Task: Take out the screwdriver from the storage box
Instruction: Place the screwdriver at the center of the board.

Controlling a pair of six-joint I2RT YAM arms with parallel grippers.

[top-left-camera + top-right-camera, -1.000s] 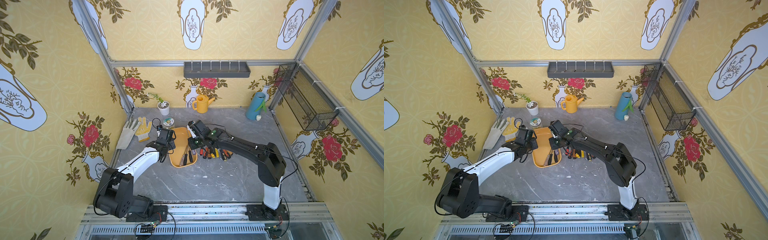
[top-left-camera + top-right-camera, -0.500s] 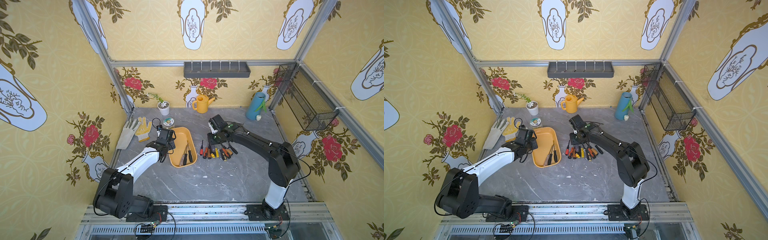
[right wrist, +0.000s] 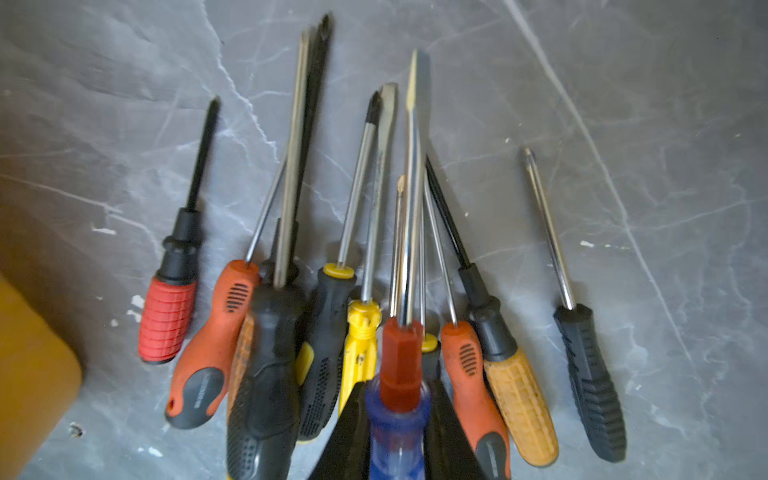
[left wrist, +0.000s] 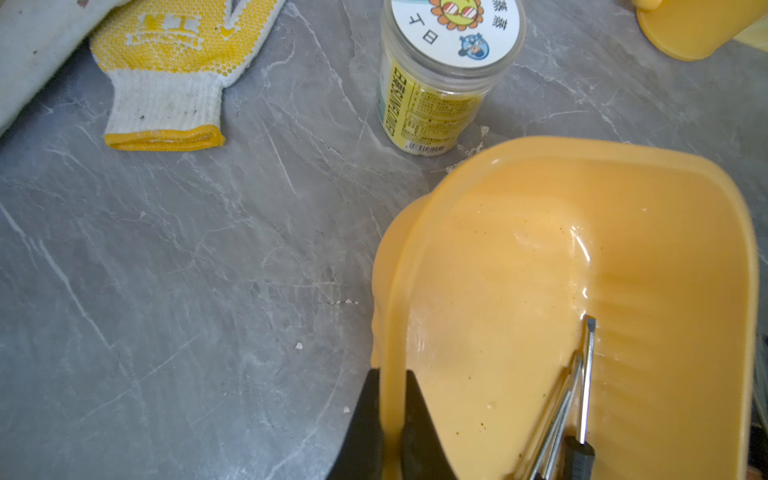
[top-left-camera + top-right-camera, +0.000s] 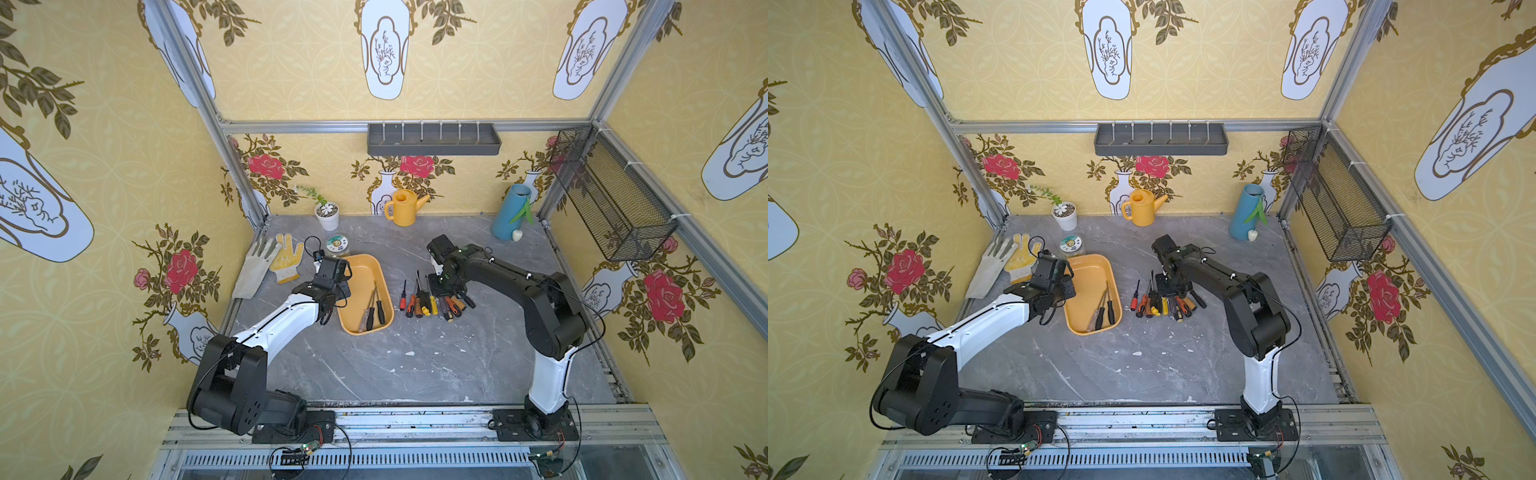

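Observation:
The right gripper will next go down onto the row of loose screwdrivers and let go of the blue-handled screwdriver there, as it already hangs just above them, clear of the box (image 5: 360,266).
The storage box (image 5: 360,266) (image 5: 1090,270) (image 4: 519,249) is a shallow yellow-orange tub left of the table's middle. Three screwdrivers (image 5: 374,309) (image 5: 1102,309) (image 4: 586,395) lie in its near end. My left gripper (image 4: 390,374) (image 5: 338,298) is shut on the box's left rim, one finger inside and one outside. My right gripper (image 3: 397,386) (image 5: 441,286) (image 5: 1169,286) is shut on a screwdriver (image 3: 401,361) with a blue handle and red collar. It holds this just above a row of loose screwdrivers (image 5: 428,301) (image 3: 286,332) on the table, right of the box.
Two work gloves (image 5: 270,262) and a small jar (image 5: 337,245) (image 4: 444,75) lie behind the box's left side. A plant pot (image 5: 328,214), yellow watering can (image 5: 401,208) and blue vase (image 5: 509,212) stand along the back wall. A grey tray (image 5: 432,139) and mesh basket (image 5: 611,195) hang on the walls.
My right gripper has carried the blue-handled screwdriver from over the box rightward to the row on the table and come lower. The left gripper has kept its hold on the rim.

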